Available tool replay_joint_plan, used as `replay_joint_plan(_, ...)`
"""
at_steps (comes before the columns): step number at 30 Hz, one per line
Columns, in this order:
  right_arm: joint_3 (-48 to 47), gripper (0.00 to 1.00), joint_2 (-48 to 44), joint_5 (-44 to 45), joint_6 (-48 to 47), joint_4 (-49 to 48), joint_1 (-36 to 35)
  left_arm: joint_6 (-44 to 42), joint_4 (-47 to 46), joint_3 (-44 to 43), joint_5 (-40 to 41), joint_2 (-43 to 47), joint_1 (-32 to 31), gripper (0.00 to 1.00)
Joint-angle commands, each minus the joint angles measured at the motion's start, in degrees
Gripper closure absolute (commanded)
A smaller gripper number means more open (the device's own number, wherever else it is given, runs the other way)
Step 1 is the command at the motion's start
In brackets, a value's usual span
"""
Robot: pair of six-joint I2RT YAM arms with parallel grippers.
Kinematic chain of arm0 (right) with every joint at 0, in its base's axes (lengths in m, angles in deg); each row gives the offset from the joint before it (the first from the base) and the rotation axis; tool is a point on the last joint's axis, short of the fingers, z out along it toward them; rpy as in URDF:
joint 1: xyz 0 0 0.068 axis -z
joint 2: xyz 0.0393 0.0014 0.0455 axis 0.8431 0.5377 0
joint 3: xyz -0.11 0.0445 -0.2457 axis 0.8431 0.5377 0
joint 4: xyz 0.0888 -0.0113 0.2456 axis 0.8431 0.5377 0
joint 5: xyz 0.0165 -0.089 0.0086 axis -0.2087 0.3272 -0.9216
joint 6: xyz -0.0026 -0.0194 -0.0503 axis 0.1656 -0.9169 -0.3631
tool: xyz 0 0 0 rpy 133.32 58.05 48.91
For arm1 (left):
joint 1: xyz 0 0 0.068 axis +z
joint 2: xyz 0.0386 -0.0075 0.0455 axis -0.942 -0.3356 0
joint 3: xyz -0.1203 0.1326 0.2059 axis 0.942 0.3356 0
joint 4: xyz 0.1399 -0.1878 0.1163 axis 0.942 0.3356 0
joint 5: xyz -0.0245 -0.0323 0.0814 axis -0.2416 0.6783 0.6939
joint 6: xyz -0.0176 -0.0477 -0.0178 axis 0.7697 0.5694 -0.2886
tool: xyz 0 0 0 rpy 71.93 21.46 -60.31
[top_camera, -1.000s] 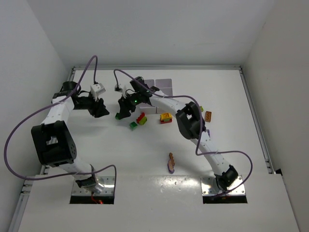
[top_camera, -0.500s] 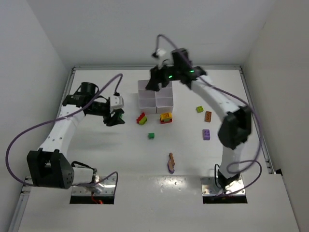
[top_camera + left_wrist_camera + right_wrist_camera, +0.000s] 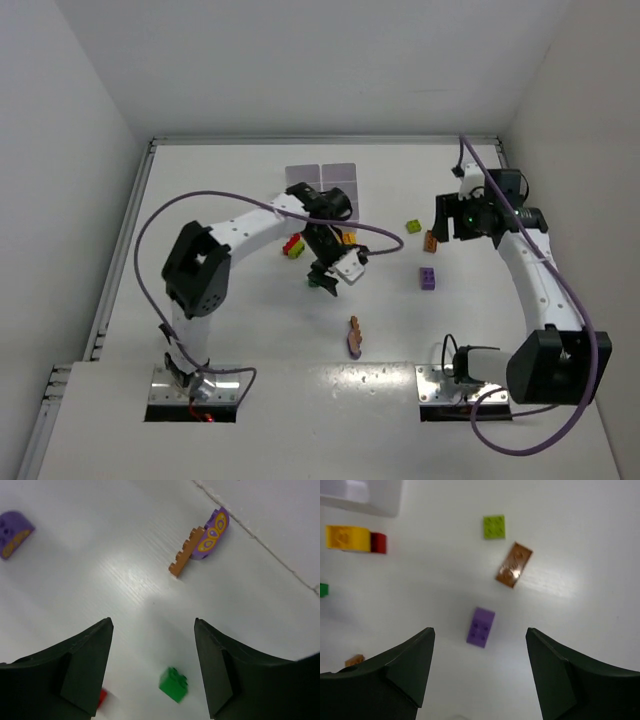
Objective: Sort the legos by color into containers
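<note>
My left gripper moves back and down with a turn onto the orange end of the orange-and-purple clump (image 3: 354,325) next, since it lies slanted to the gripper's fingers.
My left gripper (image 3: 152,630) is open and hangs over a green lego (image 3: 173,684), which lies on the table between the fingers, untouched. In the top view this gripper (image 3: 322,276) is just below the tray of containers (image 3: 338,176). My right gripper (image 3: 479,642) is open above a purple lego (image 3: 481,626), with an orange lego (image 3: 514,571) and a lime lego (image 3: 494,526) beyond it. In the top view that gripper (image 3: 441,222) is at the right, beside the orange lego (image 3: 431,241). Neither gripper holds anything.
A yellow-and-red clump (image 3: 355,538) lies near the tray's corner (image 3: 365,495). A red-and-lime clump (image 3: 293,245) sits left of the left wrist. An orange-and-purple clump (image 3: 202,542) lies near the front seam, and a purple-and-yellow piece (image 3: 14,527) further off.
The left arm swung from the left side to the middle, over the green lego. The right arm left the tray and moved to the right side. Both grippers opened wider.
</note>
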Motion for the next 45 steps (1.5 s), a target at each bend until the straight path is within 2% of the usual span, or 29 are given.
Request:
replay_joint_plan(1, 1.4, 0.26, -6.2, 2.2, -2.2, 4.3, 3.4, -13.6, 7.8, -6.1, 0.5, -4.7, -4.4, 0.28)
replay_joint_plan(2, 2.2, 0.26, -7.0, 2.2, -2.2, 4.3, 4.0, -17.6, 7.8, -7.2, 1.7, -5.5, -6.7, 0.32)
replay_joint_plan(3, 2.8, 0.26, -7.8, 2.7, -2.2, 4.8, 5.0, -18.6, 7.8, -7.9, 3.1, -7.4, -7.7, 0.41)
replay_joint_plan(7, 2.8, 0.26, -9.8, 3.3, -2.2, 5.9, 7.7, -23.2, 7.8, -7.5, 3.8, -9.1, -9.6, 0.52)
replay_joint_plan(17, -0.6, 0.26, -11.0, 0.1, -1.1, 7.1, 12.5, -31.4, 7.2, -4.2, 6.4, -12.2, -10.1, 0.54)
replay_joint_plan(41, -1.1, 0.26, -8.8, -5.5, -4.1, 10.1, 18.8, -29.6, 1.6, -3.7, 4.7, -18.9, -13.5, 0.51)
replay_joint_plan(45, -0.6, 0.26, -9.3, -6.6, -5.6, 10.1, 19.8, -27.5, 0.4, -3.7, 4.1, -19.4, -14.7, 0.64)
